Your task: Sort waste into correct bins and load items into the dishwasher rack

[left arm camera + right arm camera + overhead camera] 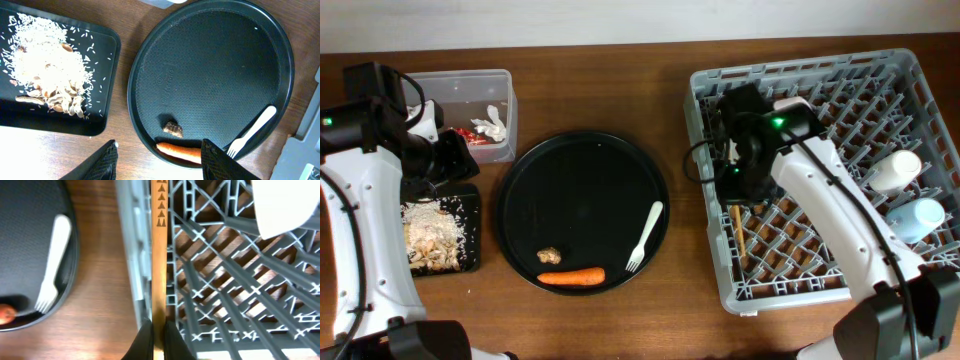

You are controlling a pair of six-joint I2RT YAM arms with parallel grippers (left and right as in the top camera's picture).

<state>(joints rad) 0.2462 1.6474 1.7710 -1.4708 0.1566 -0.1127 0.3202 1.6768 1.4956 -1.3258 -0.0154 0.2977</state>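
Observation:
My right gripper is above the side piece and has the stick already lined up along the rack's narrow side piece (171, 275) by the round tray. It will bring the stick down next and release it.
My right gripper (159, 332) is shut on a slim brown wooden stick (159, 255) that lies along the left edge of the grey dishwasher rack (820, 290). In the overhead view the stick (736, 228) lies inside the rack. A cream cup (897, 170) and a light blue cup (917, 218) lie in the rack at the right. A pale dish (285, 205) is partly hidden. My left gripper (159, 157) is open and empty, high above the left side of the table. The brown lump (172, 129) and cream fork (252, 132) lie on the round tray.
The round black tray (585, 170) sits mid-table. The clear tub (470, 85) at the back left holds a red wrapper (467, 133) and a white tissue (496, 122). The shallow black tray (472, 215) holds rice scraps (45, 65).

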